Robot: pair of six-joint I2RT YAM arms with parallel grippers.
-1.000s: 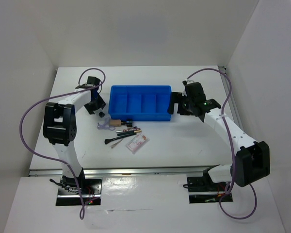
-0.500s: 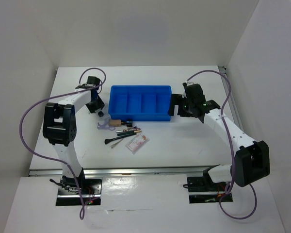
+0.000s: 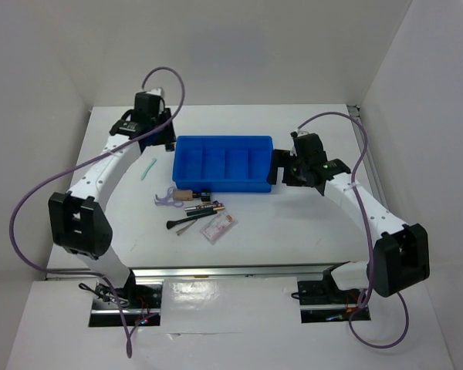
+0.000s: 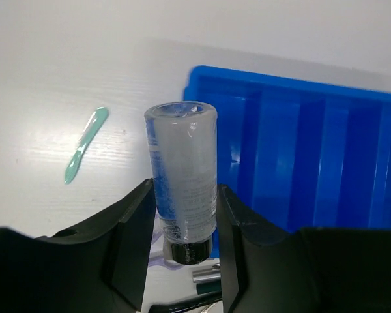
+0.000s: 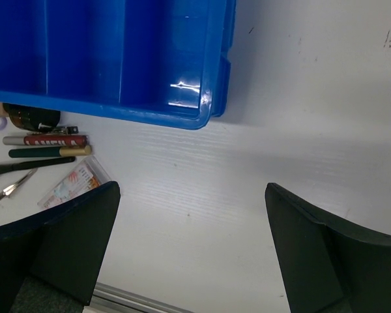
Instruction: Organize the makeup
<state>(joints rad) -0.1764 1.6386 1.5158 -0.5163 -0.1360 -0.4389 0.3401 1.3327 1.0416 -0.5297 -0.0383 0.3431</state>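
Observation:
To lower the bottle into the tray's section nearest the spatula (image 4: 229, 139), my left gripper needs to first shift to the right in the top view.
My left gripper (image 4: 182, 218) is shut on a small clear bottle (image 4: 182, 163) with blue print and a black cap, held up beside the left end of the blue divided tray (image 4: 313, 150). In the top view this gripper (image 3: 162, 132) is at the tray's (image 3: 224, 142) back left corner. The makeup lies in front of the tray: a lilac-clear piece (image 3: 166, 199), a tan stub (image 3: 184, 195), dark pencils (image 3: 204, 206), a black-tipped brush (image 3: 181, 223) and a pinkish packet (image 3: 218, 227). My right gripper (image 3: 281, 171) is open and empty at the tray's right end (image 5: 212, 98).
A mint-green spatula (image 3: 147, 169) lies on the table left of the tray, and also shows in the left wrist view (image 4: 85, 145). The right wrist view shows the pencils (image 5: 49, 140), the packet (image 5: 72, 182) and a metal clip (image 5: 13, 186). White walls enclose the table.
My left arm has swung from the tray's front left to its back left corner, carrying the bottle upward. The mint-green spatula now shows. The right arm has barely moved.

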